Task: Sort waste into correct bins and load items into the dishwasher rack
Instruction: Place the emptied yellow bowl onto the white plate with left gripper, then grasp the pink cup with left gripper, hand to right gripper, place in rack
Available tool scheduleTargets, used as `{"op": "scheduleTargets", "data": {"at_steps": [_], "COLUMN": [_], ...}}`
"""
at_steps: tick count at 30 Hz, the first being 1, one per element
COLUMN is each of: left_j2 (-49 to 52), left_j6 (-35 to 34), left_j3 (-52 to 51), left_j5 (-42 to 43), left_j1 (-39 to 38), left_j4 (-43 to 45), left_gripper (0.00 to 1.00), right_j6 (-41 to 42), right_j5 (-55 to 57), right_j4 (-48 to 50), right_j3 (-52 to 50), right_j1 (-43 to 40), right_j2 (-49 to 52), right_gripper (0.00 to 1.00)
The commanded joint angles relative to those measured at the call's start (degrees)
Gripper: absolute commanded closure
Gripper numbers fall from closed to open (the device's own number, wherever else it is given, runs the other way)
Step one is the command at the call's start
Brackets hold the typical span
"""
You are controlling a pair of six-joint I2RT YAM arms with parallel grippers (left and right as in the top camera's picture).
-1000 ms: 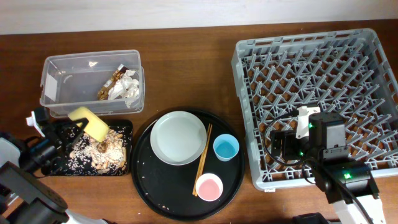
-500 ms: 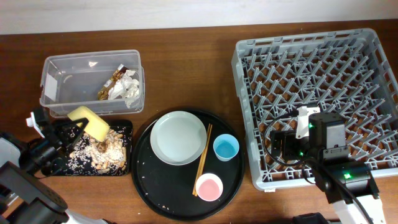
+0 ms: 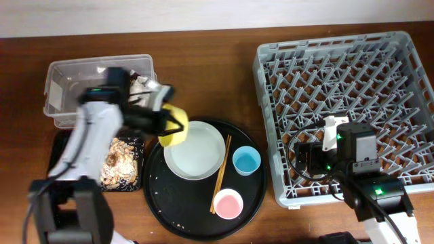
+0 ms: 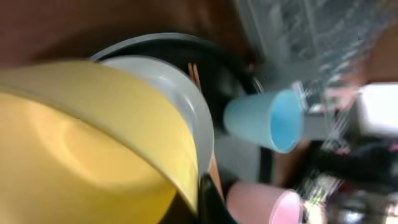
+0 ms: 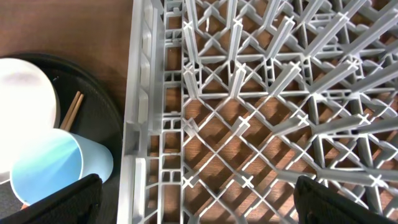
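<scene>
I will next lower my left gripper onto the pale plate [image 3: 196, 152] and release the bowl [image 3: 173, 126], since the plate is below it, to its right in the overhead view.
My left gripper [image 3: 161, 120] is shut on the small yellow bowl [image 3: 173, 126] and holds it tilted over the left edge of the pale plate [image 3: 196, 152]. The bowl fills the left part of the left wrist view [image 4: 93, 143]. Wooden chopsticks [image 3: 222, 173], a light blue cup [image 3: 246, 161] and a pink cup [image 3: 228, 203] lie on the round black tray [image 3: 169, 207]. My right gripper [image 5: 199, 202] is open and empty over the grey rack's [image 3: 339, 68] front left part. The clear tub [image 3: 68, 91] holds white tissue [image 3: 142, 87], partly hidden by my arm. Food scraps [image 3: 121, 163] lie in the shallow black tray.
The round black tray carries a few crumbs [image 3: 178, 222] near its front. The rack stands at the right of the brown table. The clear tub is at the back left, with the shallow black tray [image 3: 135, 181] in front of it.
My left arm has swung right from over the shallow black tray, carrying the yellow bowl to the plate's left edge. The right arm has not moved.
</scene>
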Motion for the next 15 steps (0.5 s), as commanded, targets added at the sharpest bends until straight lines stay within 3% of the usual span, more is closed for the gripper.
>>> {"op": "scheduleTargets", "data": {"at_steps": [1,4,7,9,10,12,15], "left_j2": [-0.17,4.52,9.09,9.07,9.03,7.89,-1.42], "left_j6": [-12.33,-13.86,-14.4,-14.38,-14.38,-14.38,-14.45], "left_j3": [0.85,0.81,0.81,0.85,1.16,3.52,5.14], "left_j5": [-25.77,-28.39,-28.63,-28.61,-28.61,-28.65,-29.66], "left_j1": [-14.99,-24.06,-27.02,-26.99,-26.99,-26.56,-24.35], "left_j4": [3.67,4.44,4.0,3.26,2.29,-0.79,-5.55], "left_gripper": [1.0,1.0,1.0,0.76,0.7,0.66,0.59], "right_j6": [0.46,0.46,0.46,0.46,0.46,0.46,0.46], "right_j5": [-0.28,-0.31,-0.28,-0.28,-0.28,-0.28,-0.28], "right_j4": [0.04,0.02,-0.37,-0.37,-0.39,-0.39,-0.79], "right_j3": [1.03,1.03,1.03,1.03,1.03,1.03,1.03], "right_j1": [0.31,0.31,0.31,0.31,0.31,0.31,0.31], "right_j2": [-0.17,-0.17,-0.17,-0.17,-0.17,-0.17,-0.17], "right_gripper": [0.01,0.01,0.01,0.01,0.01,0.01,0.01]}}
